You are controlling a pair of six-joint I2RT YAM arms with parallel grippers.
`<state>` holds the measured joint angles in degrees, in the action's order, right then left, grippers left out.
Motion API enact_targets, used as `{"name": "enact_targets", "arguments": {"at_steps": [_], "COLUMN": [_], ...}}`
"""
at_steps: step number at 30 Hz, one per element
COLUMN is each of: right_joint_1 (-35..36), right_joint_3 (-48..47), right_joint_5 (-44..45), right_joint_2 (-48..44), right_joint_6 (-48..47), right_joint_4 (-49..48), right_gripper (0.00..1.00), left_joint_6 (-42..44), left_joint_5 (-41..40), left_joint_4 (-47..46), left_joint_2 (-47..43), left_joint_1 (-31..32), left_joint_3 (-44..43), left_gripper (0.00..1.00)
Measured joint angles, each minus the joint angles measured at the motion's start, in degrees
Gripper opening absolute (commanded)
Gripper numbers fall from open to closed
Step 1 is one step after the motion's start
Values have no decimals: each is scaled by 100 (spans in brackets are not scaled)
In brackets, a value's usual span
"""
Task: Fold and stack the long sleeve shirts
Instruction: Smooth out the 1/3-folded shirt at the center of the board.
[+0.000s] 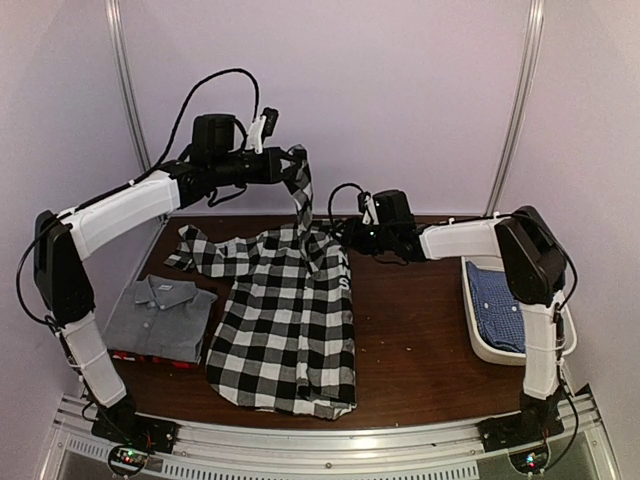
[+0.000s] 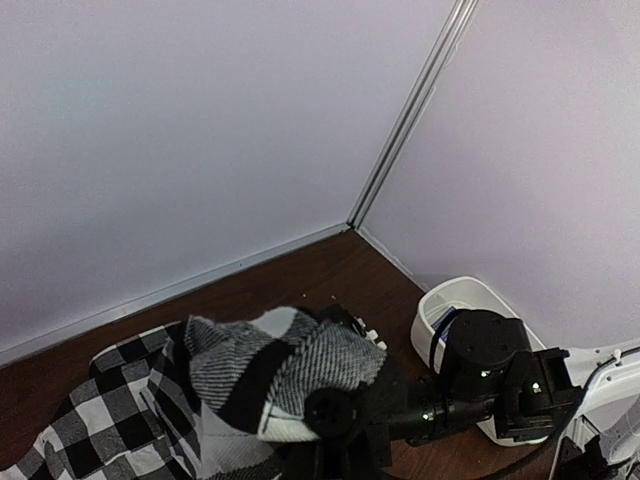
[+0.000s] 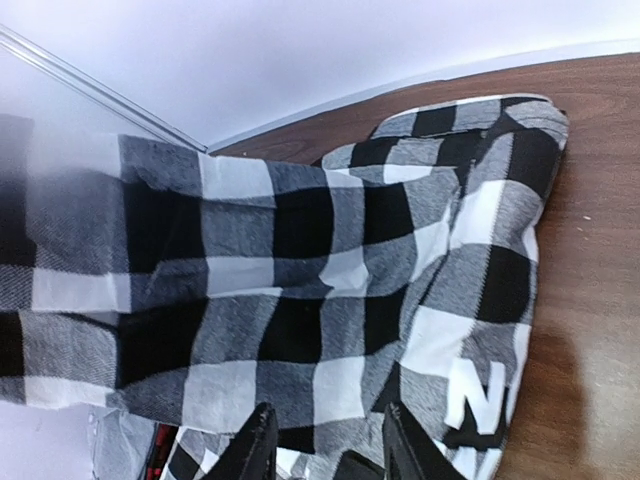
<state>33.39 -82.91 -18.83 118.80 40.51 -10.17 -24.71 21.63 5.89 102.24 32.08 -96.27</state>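
My left gripper lowers the raised sleeve next, back along the check shirt's tub-side edge near the hem [image 1: 332, 368], then releases, as that lies below and back.
The large black-and-white check shirt [image 1: 290, 320] lies spread on the middle of the table. My left gripper [image 1: 293, 166] is raised high at the back and is shut on one of its sleeves, which hangs down to the shirt's shoulder. In the left wrist view the cloth [image 2: 280, 375] is bunched over the gripper [image 2: 335, 405]. My right gripper [image 1: 347, 238] is low at the shirt's far right shoulder. Its jaws stand apart, with the check cloth [image 3: 300, 270] just ahead of the gripper [image 3: 330, 452]. A folded grey shirt [image 1: 160, 315] lies on a red-black one [image 1: 150, 357] at the left. A blue shirt [image 1: 497, 300] lies in the tub.
A white oval tub [image 1: 478, 330] stands at the right edge of the table and also shows in the left wrist view [image 2: 455, 300]. Walls with metal posts close off the back and sides. Bare brown tabletop [image 1: 420, 340] lies between the check shirt and the tub.
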Motion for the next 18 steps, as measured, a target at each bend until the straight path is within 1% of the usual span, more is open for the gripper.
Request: {"name": "enact_targets", "arguments": {"at_steps": [3,10,14,18], "right_joint_1": [0,0,-28,-129], "right_joint_3": [-459,-1392,-1707,-1891], "right_joint_5": [-275,-713,-664,-380], "right_joint_2": [485,1631,2070,2223], "right_joint_6": [111,599,730,791], "right_joint_4": [-212,-601,-485,-98], "right_gripper": [30,29,31,32], "left_joint_6": [7,15,17,31], "left_joint_5": [-83,-334,-529,-691], "left_joint_4": [7,-4,26,28], "left_joint_2": [0,-61,-323,-638], "left_joint_1": [-26,-63,-85,-140], "left_joint_3": [127,369,647,890], "left_gripper": [0,0,0,0]}}
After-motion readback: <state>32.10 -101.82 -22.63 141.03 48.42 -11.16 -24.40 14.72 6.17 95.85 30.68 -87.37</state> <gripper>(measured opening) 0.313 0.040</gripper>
